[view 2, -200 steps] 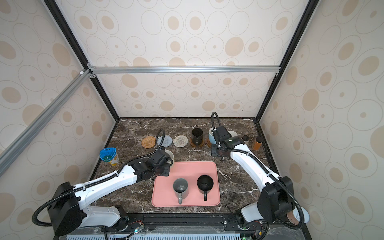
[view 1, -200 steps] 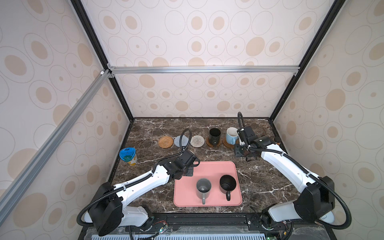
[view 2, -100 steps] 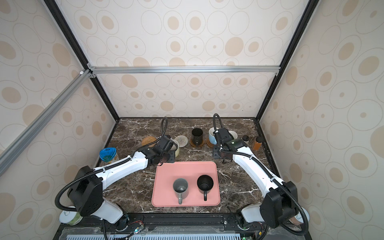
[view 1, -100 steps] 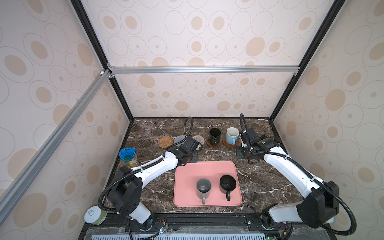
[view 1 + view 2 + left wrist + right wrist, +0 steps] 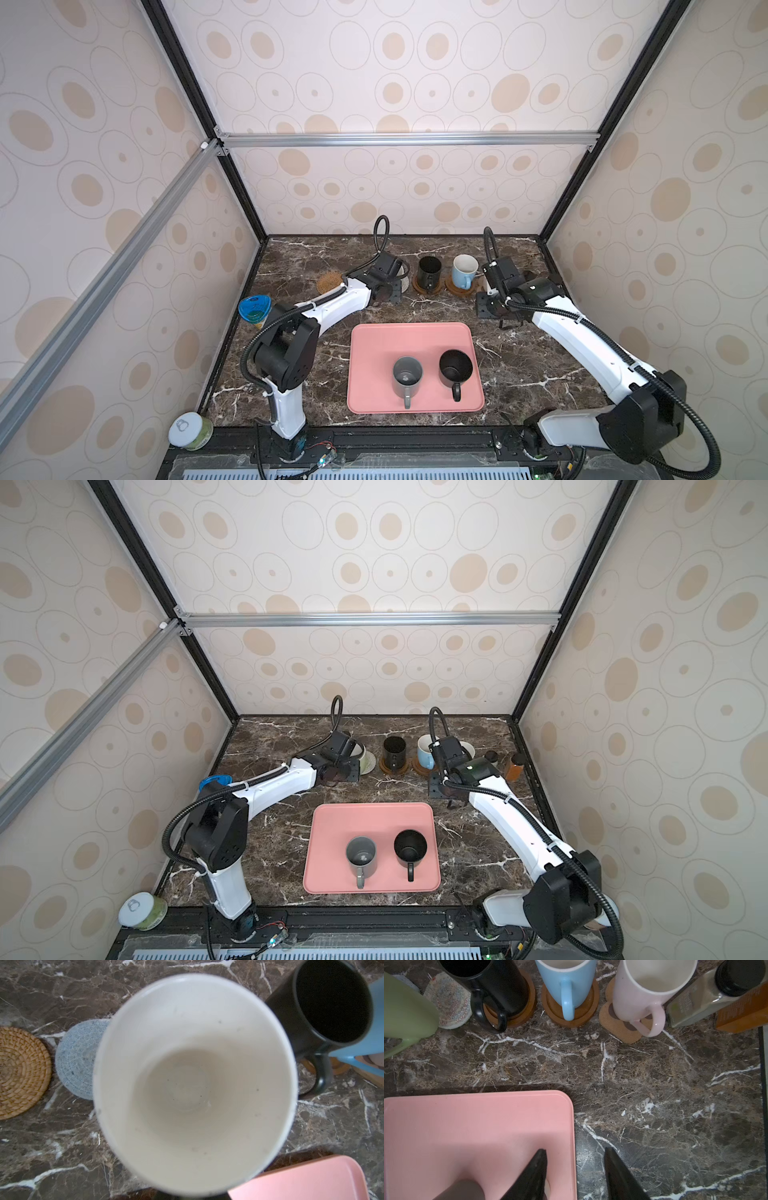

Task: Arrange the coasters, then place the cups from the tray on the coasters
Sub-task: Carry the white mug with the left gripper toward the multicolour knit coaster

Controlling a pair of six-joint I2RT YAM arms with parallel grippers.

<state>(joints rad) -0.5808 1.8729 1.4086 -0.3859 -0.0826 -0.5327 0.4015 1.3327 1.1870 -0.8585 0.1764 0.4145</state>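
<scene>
The left gripper will next move gently outward and down to the cream woven coaster (image 5: 368, 763) and then let go of the light green cup, because the coaster is bare just past the cup.
In the left wrist view the light green cup (image 5: 193, 1084) fills the frame, its pale inside facing up; my left gripper (image 5: 351, 766) is shut on it, fingers hidden. It hangs over the cream woven coaster (image 5: 450, 1001); contact cannot be told. Beside it lie the blue-grey coaster (image 5: 76, 1059) and the tan rattan coaster (image 5: 20, 1072), both bare. A black cup (image 5: 429, 270) and a light blue cup (image 5: 464, 270) stand on wooden discs, and a pale pink cup (image 5: 645, 991) stands on the paw coaster (image 5: 618, 1028). A grey cup (image 5: 407, 376) and a second black cup (image 5: 456, 368) stand on the pink tray (image 5: 374, 345). My right gripper (image 5: 575, 1150) is open over the tray's far right corner.
A blue-lidded can (image 5: 254, 309) stands at the left edge, and a white-lidded green can (image 5: 189, 430) at the front left corner. A spice jar (image 5: 695, 997) and an amber bottle (image 5: 515, 766) stand at the back right, close to the pink cup.
My left arm has carried the green cup from beside the tray back to the cream coaster. My right gripper has drawn back a little from the pink cup toward the tray.
</scene>
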